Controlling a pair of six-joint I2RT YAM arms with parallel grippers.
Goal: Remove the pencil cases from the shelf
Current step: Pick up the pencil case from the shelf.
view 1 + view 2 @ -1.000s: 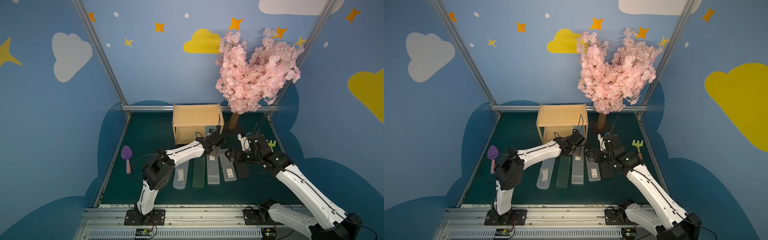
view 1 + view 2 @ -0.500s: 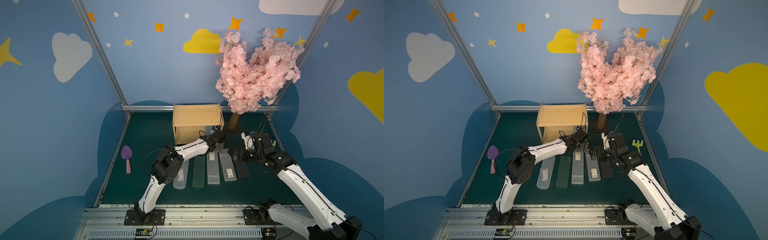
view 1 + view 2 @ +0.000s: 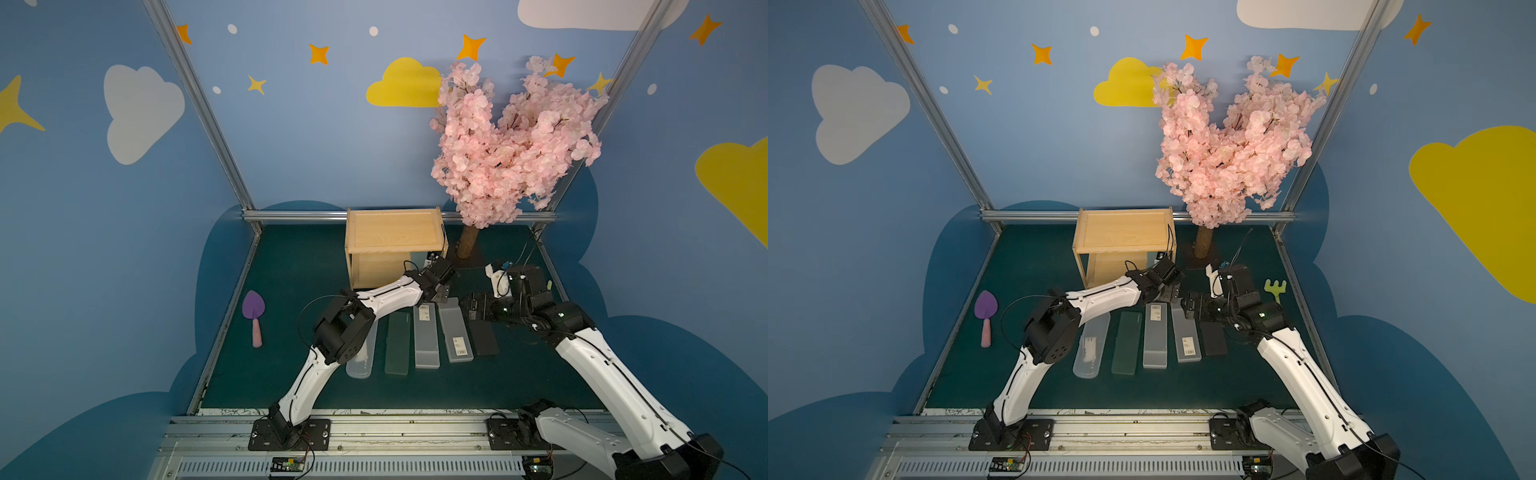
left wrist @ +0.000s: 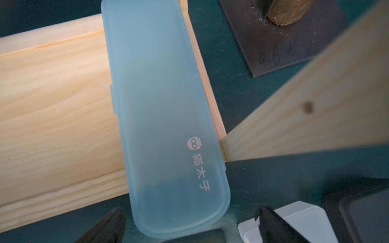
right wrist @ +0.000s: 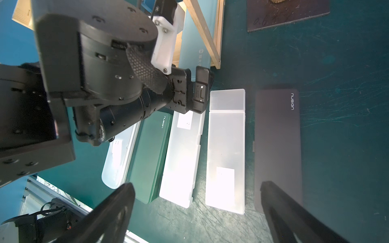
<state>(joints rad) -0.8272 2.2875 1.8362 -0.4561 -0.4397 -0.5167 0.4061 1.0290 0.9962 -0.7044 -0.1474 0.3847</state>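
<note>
The case's near end sticks out past the shelf's front edge, so I should next move my left gripper down over it and close across the case's width.
The light wooden shelf stands at the back of the mat. A light blue pencil case lies on its lower tier, with its near end sticking out past the front edge. My left gripper is open, one finger on each side of that end, not touching it. Several pencil cases lie in a row on the mat: clear, dark green, two frosted white, and black. My right gripper hangs open over the row, holding nothing.
A purple trowel lies at the left of the mat and a green toy rake at the right edge. The pink blossom tree stands on a dark base plate just right of the shelf. Both arms crowd the shelf's right front corner.
My left arm has stretched farther toward the shelf's lower tier, its elbow swinging right. The right arm has shifted only slightly. Both grippers stay open.
</note>
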